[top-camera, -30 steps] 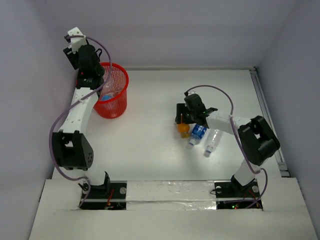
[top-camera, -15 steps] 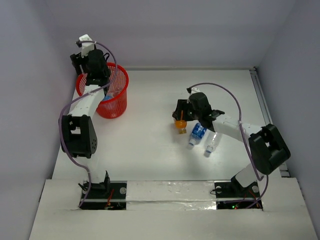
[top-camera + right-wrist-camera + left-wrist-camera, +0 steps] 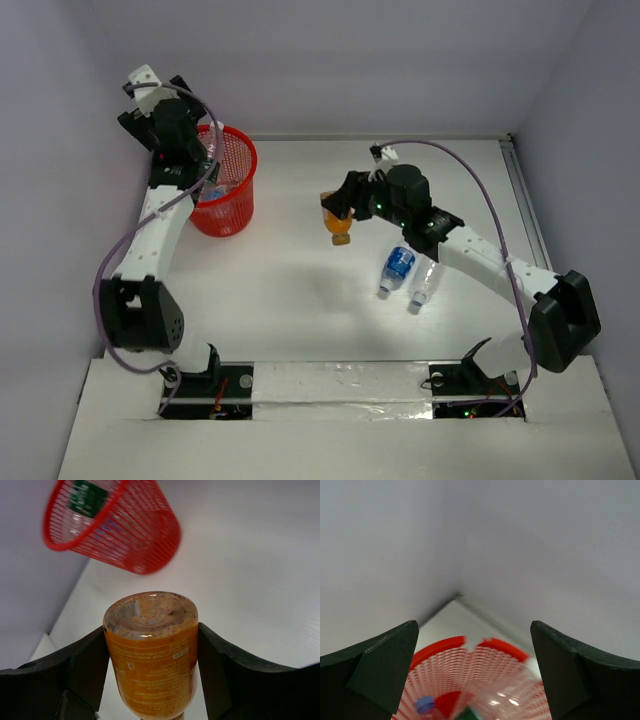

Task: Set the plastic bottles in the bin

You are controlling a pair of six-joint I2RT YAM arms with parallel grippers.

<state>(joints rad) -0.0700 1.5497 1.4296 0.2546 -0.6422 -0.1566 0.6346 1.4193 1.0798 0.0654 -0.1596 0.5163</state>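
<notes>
The bin stands to the left of my right gripper in the top view, so I should next move that gripper across over the bin's opening (image 3: 230, 163) and release the orange bottle (image 3: 338, 224).
The red mesh bin (image 3: 225, 190) stands at the far left of the table. My left gripper (image 3: 192, 152) hangs open and empty over its left rim. In the left wrist view the fingers (image 3: 385, 655) stand wide apart above the bin (image 3: 445, 647), and a blurred clear bottle with a green label (image 3: 505, 695) and a blue-capped bottle (image 3: 425, 704) lie inside it. My right gripper (image 3: 342, 212) is shut on the orange bottle (image 3: 338, 224) and holds it in the air over mid-table. In the right wrist view the orange bottle (image 3: 152, 650) points base-first toward the bin (image 3: 115, 525). Two clear bottles (image 3: 397, 265) (image 3: 424, 282) lie on the table.
White walls close in the table at the back and on both sides. The bin stands near the left wall (image 3: 80, 150). A rail (image 3: 530, 220) runs along the table's right edge. The two lying bottles are just in front of my right forearm.
My right gripper lifted the orange bottle off the table and carried it left toward the bin. My left gripper shifted about above the bin and now sits at its left rim.
</notes>
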